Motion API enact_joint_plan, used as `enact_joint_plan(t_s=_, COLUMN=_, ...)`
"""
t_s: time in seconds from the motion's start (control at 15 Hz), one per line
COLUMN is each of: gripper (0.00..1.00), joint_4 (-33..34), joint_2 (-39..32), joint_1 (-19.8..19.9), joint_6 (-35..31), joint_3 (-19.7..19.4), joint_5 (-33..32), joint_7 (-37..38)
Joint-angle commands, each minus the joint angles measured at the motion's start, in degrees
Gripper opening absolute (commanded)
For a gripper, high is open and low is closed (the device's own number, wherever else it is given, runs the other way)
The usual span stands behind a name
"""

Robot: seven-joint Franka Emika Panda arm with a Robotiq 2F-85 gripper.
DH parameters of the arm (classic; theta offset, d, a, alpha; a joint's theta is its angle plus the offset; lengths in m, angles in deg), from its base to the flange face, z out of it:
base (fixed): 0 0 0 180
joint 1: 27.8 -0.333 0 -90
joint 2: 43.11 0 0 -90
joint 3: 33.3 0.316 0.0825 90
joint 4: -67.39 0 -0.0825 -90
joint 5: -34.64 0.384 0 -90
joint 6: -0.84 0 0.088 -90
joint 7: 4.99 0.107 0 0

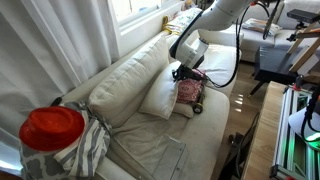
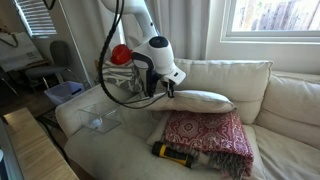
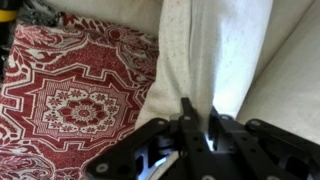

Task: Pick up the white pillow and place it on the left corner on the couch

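Observation:
My gripper pulls the fold up and toward the couch end with the red cap-like object next, then the fold will slip out of the still-shut fingers. The white pillow overlaps the red patterned blanket.
The white pillow is a plain cream cushion. It rests partly on the red patterned blanket and leans against the back cushions of the cream couch. My gripper is at the pillow's near edge, fingers closed with its fabric pinched between them. In the wrist view the fingers clamp a fold of the white pillow, with the red blanket beside it. In an exterior view the gripper sits above the white pillow on the couch.
A clear plastic box lies on the seat near one couch end, also seen in an exterior view. A yellow and black tool lies in front of the red blanket. A red cap-like object sits on striped cloth at the armrest.

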Motion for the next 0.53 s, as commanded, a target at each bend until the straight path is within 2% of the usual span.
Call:
enact_joint_plan(t_s=0.0, gripper=0.04, joint_4=-10.59, joint_2=10.96, joint_1=-1.7, joint_6=7.31, joint_3=-1.44, joint_5=-1.6, joint_7=5.05)
enact_joint_plan(t_s=0.2, gripper=0.04, joint_4=-12.37, joint_2=15.14, joint_1=-2.6, joint_6=11.28, joint_3=-1.68, joint_5=-3.19, joint_7=8.12)
enact_joint_plan(t_s=0.4, gripper=0.04, joint_4=-11.29, joint_2=15.68, joint_1=-4.6, joint_6=11.03, joint_3=-3.19, joint_5=-5.88, joint_7=11.02)
enact_joint_plan(t_s=0.47, gripper=0.4, joint_4=-10.46, joint_2=14.98, joint_1=-4.44, joint_6=10.73, joint_3=-3.24, joint_5=-6.62, joint_7=9.94)
